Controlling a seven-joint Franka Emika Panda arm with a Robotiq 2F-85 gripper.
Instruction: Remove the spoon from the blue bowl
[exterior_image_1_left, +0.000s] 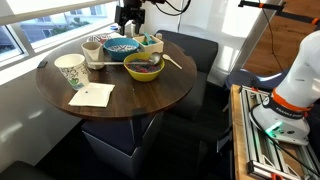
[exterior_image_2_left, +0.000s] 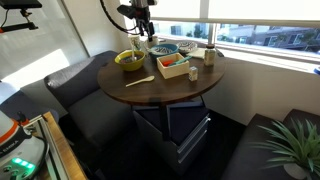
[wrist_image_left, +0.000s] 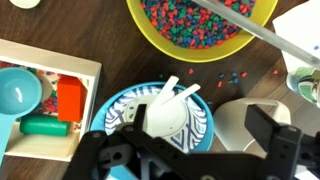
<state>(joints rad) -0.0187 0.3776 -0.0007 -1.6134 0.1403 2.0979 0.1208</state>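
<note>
I will lower my gripper next, going left in the wrist view and turning slightly, onto the slanted white spoon handle below, nearer the tray.
The blue bowl (wrist_image_left: 201, 119), teal with a pale patterned inside, sits just under the wrist camera. A white spoon (wrist_image_left: 165, 114) lies in it with its handle pointing up and to the right. The bowl also shows at the back of the round table in both exterior views (exterior_image_1_left: 122, 46) (exterior_image_2_left: 165, 48). My gripper (wrist_image_left: 185, 145) is open and empty. It hangs above the bowl (exterior_image_1_left: 128, 16) (exterior_image_2_left: 140, 18), with its dark fingers on either side of the bowl's near edge and nothing between them.
A yellow-green bowl (wrist_image_left: 200, 28) of coloured beads stands next to it, with a long pale handle (wrist_image_left: 262, 34) across its rim. A wooden tray (wrist_image_left: 45, 110) holds a teal cup, an orange block and a green cylinder. A pale round object (wrist_image_left: 235, 122) lies right of the bowl. A patterned cup (exterior_image_1_left: 70, 70) and a napkin (exterior_image_1_left: 92, 95) are also on the table.
</note>
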